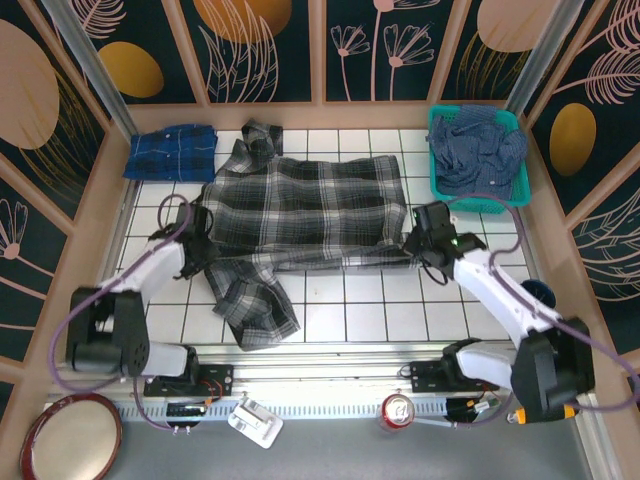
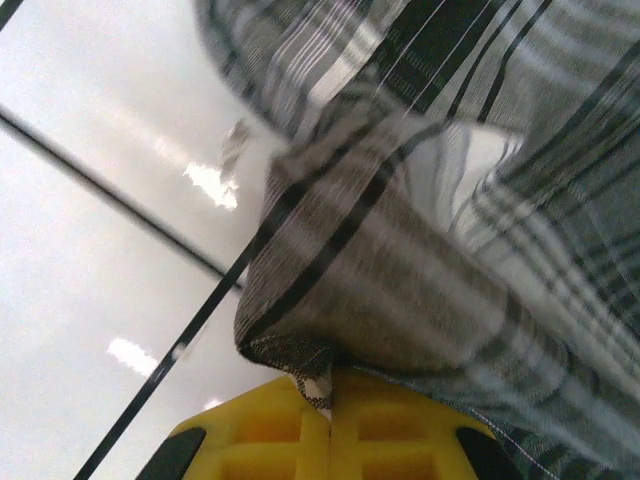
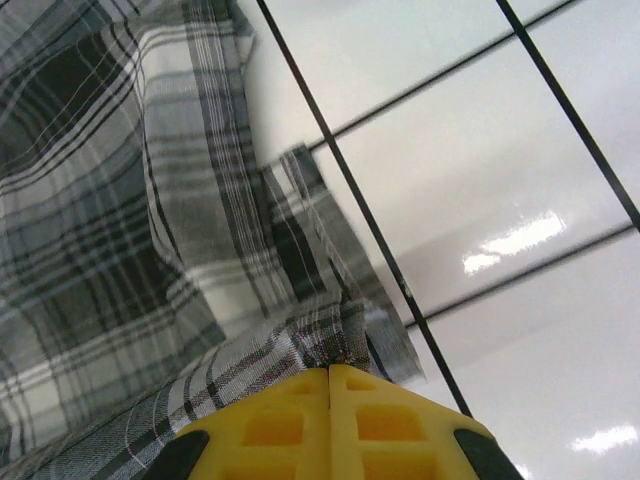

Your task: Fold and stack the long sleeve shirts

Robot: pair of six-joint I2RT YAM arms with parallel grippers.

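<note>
My right gripper carries the pinched edge outward onto the shirt's basket-side border [image 1: 394, 207] [image 3: 195, 140] next and releases it folded over, as the border lies spread flat.
The grey-black-white plaid shirt [image 1: 305, 208] lies spread across the middle of the white tiled table, one sleeve [image 1: 255, 305] trailing toward the front. My left gripper [image 1: 200, 235] is shut on its left edge; the cloth [image 2: 400, 270] is pinched between the yellow fingers [image 2: 290, 430]. My right gripper [image 1: 418, 240] is shut on the shirt's right edge, plaid fabric [image 3: 150, 230] bunched at its yellow fingers [image 3: 390, 420]. A folded bright blue-and-navy plaid shirt [image 1: 170, 150] rests at the back left. The dull navy shirt [image 1: 476, 145] is heaped in the teal basket [image 1: 520, 190].
The basket stands at the back right against the wall. A red can [image 1: 397, 410], a round red-rimmed plate [image 1: 70, 435] and a small white object [image 1: 255, 420] lie off the table's front rail. Bare white tiles [image 1: 400, 310] stretch along the front right.
</note>
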